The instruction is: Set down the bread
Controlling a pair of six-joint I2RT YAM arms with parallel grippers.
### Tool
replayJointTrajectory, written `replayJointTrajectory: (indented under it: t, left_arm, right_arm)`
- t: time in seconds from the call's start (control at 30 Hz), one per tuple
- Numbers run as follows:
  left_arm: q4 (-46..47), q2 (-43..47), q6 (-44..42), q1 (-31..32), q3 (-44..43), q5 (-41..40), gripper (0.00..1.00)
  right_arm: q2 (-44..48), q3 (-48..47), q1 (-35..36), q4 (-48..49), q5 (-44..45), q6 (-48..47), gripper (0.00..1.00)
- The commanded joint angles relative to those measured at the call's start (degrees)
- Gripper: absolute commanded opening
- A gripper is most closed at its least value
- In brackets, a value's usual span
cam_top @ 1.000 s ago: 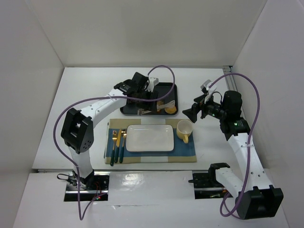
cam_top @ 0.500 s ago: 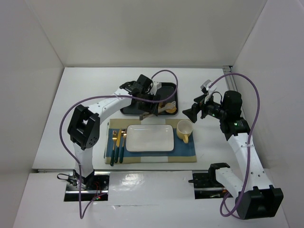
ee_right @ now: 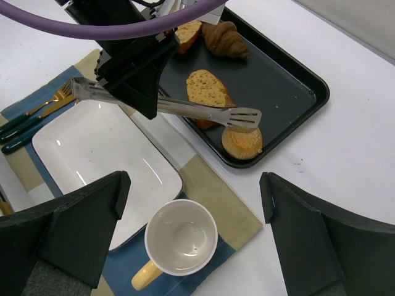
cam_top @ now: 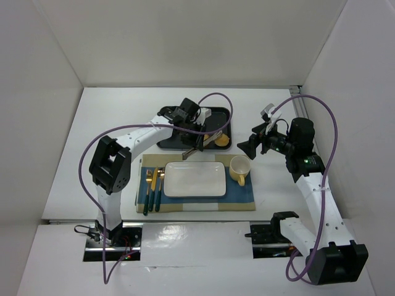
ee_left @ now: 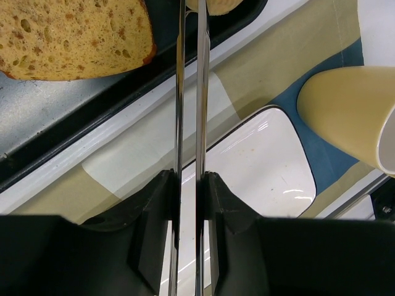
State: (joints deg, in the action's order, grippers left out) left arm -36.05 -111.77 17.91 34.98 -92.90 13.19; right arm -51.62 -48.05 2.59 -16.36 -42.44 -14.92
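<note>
I need to lift the tongs in my left gripper from the black tray next, then lower them back over the white plate [cam_top: 195, 179] [ee_left: 252, 171], because the plate is empty.
The bread, a small round golden bun [ee_right: 242, 143], lies in the near right corner of the black tray [ee_right: 296, 86]; it also shows from above [cam_top: 222, 142]. My left gripper [ee_left: 189, 179] is shut on metal tongs [ee_right: 185, 108], whose flat tips hang just over the bun; whether they touch it I cannot tell. In the left wrist view the bun's edge [ee_left: 225, 5] shows at the top, beside a large bread slice. From above, the left gripper [cam_top: 196, 137] is at the tray's front edge. My right gripper [ee_right: 191, 185] is open and empty above the yellow cup [ee_right: 179, 237].
The tray also holds an oval toasted slice [ee_right: 207, 92], a dark croissant [ee_right: 225, 38] and another slice [ee_right: 185, 31]. A white rectangular plate [cam_top: 194, 179] lies on the blue and tan mat [cam_top: 241, 194], with cutlery [cam_top: 151, 185] at its left and the cup [cam_top: 239, 169] at its right.
My left arm has moved right along the tray's front edge, and the tongs' tips have stayed near the bun. The right arm has not moved.
</note>
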Motion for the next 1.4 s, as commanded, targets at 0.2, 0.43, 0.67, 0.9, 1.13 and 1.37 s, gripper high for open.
replayJointTrajectory:
  t: [0.2,0.43,0.67,0.9,1.13,1.37]
  left_arm:
    - [0.02,2.95,-0.51,0.26,-0.7,0.26,0.0]
    - [1.34,8.39,0.55,0.26,0.35,0.26,0.0]
    - [0.72,14.63,1.6,0.26,1.84,-0.36,0.0]
    - [-0.95,30.25,5.72,4.29,17.21,-6.68,0.0]
    - [-2.88,45.82,12.23,7.9,32.68,-11.52,0.0]
    - [-7.27,47.69,13.55,8.52,36.73,-12.14,0.0]
  right_arm:
    - [0.55,-1.78,-0.3,-0.34,-0.02,-0.73,1.0]
    - [0.55,-1.78,-0.3,-0.34,-0.02,-0.73,1.0]
    - [1.08,-1.78,-0.83,-0.34,-0.54,-0.73,1.0]
    - [2.13,-1.78,-0.83,-0.34,-0.54,-0.73,1.0]
    - [2.13,-1.78,-0.83,-0.34,-1.25,-0.73,1.0]
    - [2.13,-1.78,-0.83,-0.34,-1.25,-0.73,1.0]
